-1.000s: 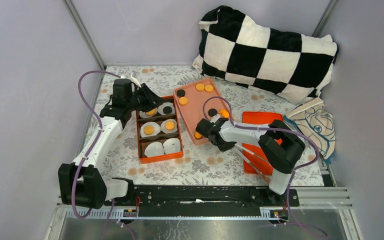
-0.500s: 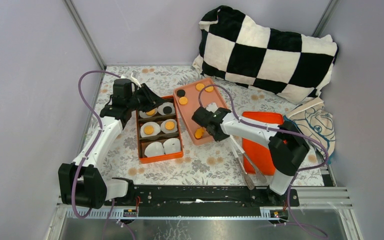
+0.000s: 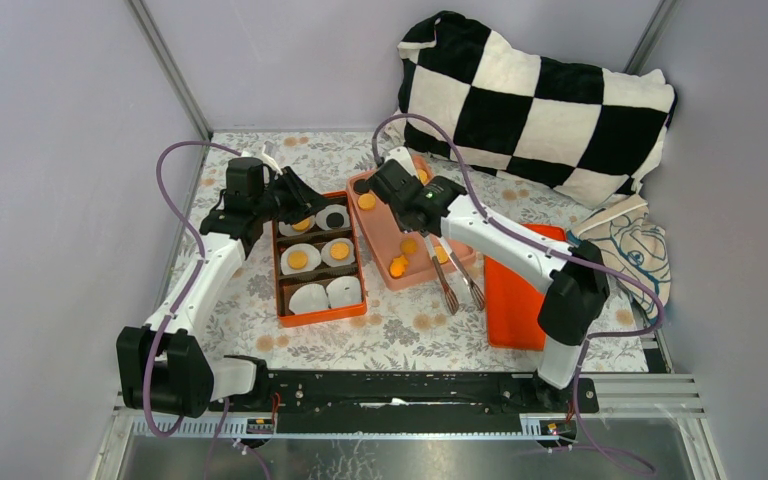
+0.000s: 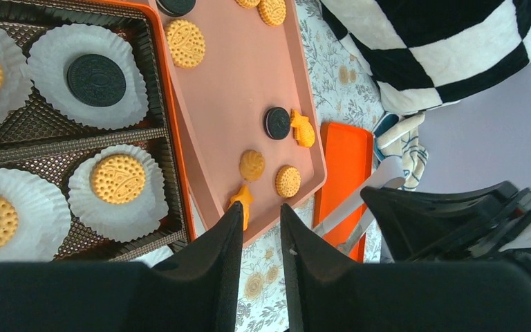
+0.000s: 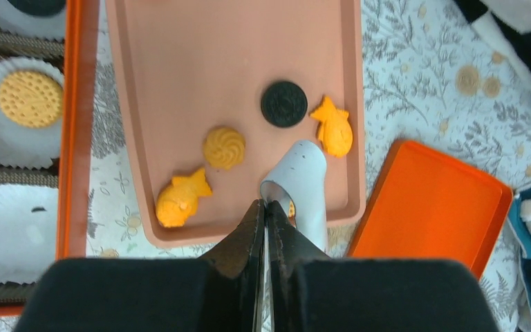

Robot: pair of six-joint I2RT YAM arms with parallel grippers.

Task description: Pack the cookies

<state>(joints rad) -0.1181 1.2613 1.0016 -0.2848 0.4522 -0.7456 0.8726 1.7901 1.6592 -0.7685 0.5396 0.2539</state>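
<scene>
My right gripper turns the tongs (image 3: pixel 455 280) next, draws back, lowers and releases them at the tray's near corner by the box.
Golden and black cookies lie on the pink tray (image 3: pixel 385 232): a round one (image 3: pixel 367 201), several near its front end (image 3: pixel 398 266). In the right wrist view they are a black disc (image 5: pixel 283 104), a swirl (image 5: pixel 224 147) and two fish shapes (image 5: pixel 182 197). The orange box (image 3: pixel 320 312) holds paper cups with cookies (image 3: pixel 298 260) and two empty cups (image 3: pixel 309 298). My right gripper (image 3: pixel 420 225) (image 5: pixel 265 204) is shut on silver tongs (image 3: pixel 455 280) (image 5: pixel 301 180) over the tray. My left gripper (image 3: pixel 298 205) (image 4: pixel 261 211) hovers over the box's far end, jaws slightly apart and empty.
An orange lid (image 3: pixel 515 300) lies right of the tray. A black-and-white checked pillow (image 3: pixel 530 100) fills the back right. A folded cloth (image 3: pixel 630 250) lies at the right edge. The left arm's purple cable (image 3: pixel 165 190) loops at the left.
My right arm swung up and to the far left over the pink tray, carrying the tongs with it. My left arm has not moved.
</scene>
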